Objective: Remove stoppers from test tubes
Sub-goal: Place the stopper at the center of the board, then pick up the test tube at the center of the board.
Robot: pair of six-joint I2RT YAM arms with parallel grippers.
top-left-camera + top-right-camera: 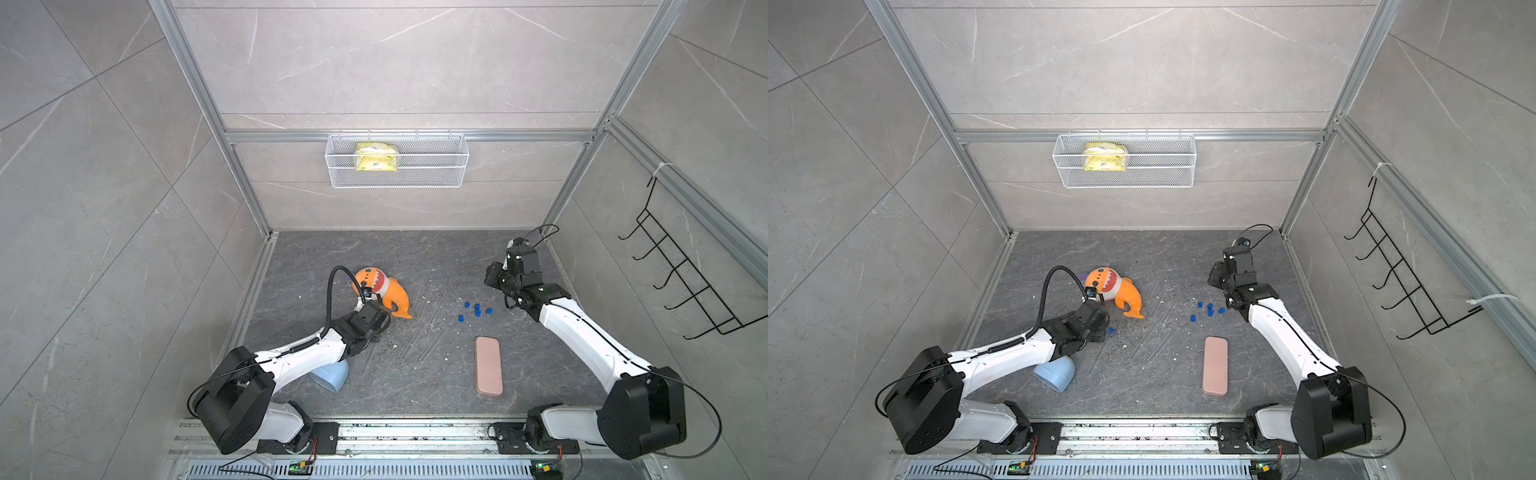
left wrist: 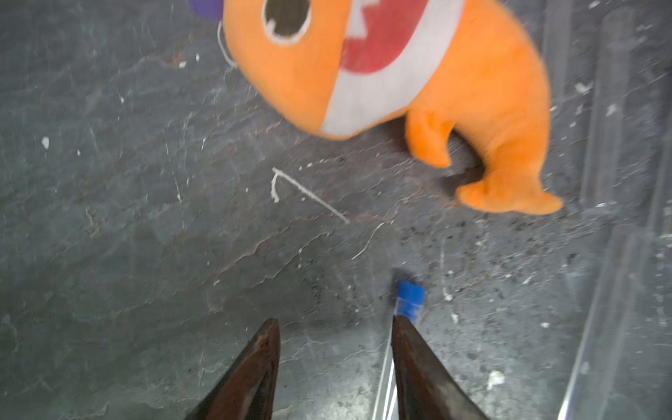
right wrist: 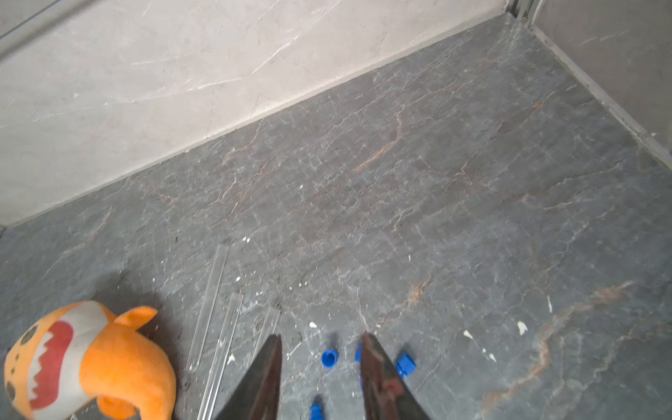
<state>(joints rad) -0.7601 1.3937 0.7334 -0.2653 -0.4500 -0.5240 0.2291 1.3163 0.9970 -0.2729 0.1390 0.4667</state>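
Observation:
The clear test tube is nearer one finger of my left gripper. I will shift my left gripper over the tube and lower both fingers around the tube's body behind its blue stopper.
My left gripper point(image 2: 336, 323) is open low over the floor. One clear test tube point(image 2: 386, 374) lies along the inner side of one of its fingers point(image 2: 411, 363), not clamped. A blue stopper point(image 2: 411, 300) sits in that tube's end, just past the fingertip, and shows in a top view too point(image 1: 1111, 331). Several uncapped test tubes point(image 1: 432, 316) lie in the middle of the floor. My right gripper point(image 3: 322, 340) is open above several loose stoppers point(image 1: 476, 309); two stoppers show on the floor between its fingers.
An orange plush shark point(image 1: 382, 291) lies just beyond the left gripper. A pale blue cup point(image 1: 332, 376) sits under the left arm and a pink case point(image 1: 489, 365) lies front right. A wire basket point(image 1: 397, 160) and a black hook rack point(image 1: 685, 274) hang on the walls.

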